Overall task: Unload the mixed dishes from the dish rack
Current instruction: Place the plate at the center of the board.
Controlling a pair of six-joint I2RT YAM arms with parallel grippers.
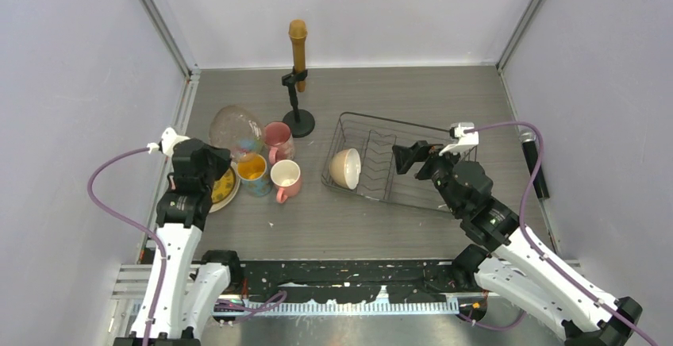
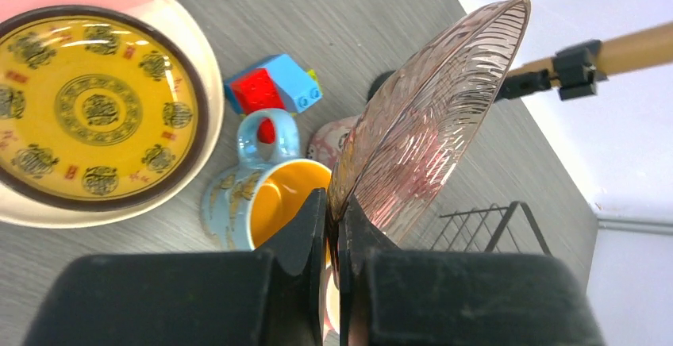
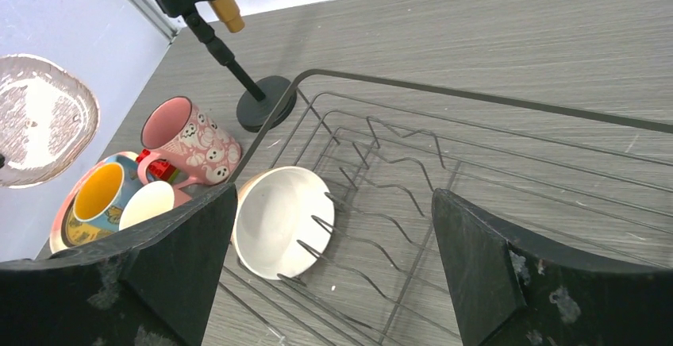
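The yellow patterned plate is below and back, so my left gripper should move the glass bowl back and down onto the yellow patterned plate (image 1: 223,187) (image 2: 95,108) and then let it go.
The black wire dish rack (image 1: 413,136) lies right of centre and holds one cream bowl (image 1: 345,167) on edge at its left end. My right gripper (image 1: 413,158) is open and empty over the rack. In the right wrist view the gripper (image 3: 333,195) has its jaws wide apart, with the bowl (image 3: 282,219) below them. My left gripper (image 2: 337,211) is shut on the rim of a brownish ribbed glass bowl (image 2: 428,124) and holds it tilted above the mugs. The yellow patterned plate (image 2: 95,108) lies on the large pink-and-cream plate (image 2: 208,84).
A mug with yellow inside (image 1: 252,173), a pink mug (image 1: 278,140) and a second pink mug (image 1: 286,178) stand left of the rack. Toy blocks (image 2: 274,88) lie beside them. A black microphone stand (image 1: 298,68) stands behind. Walls close in on the left, right and back.
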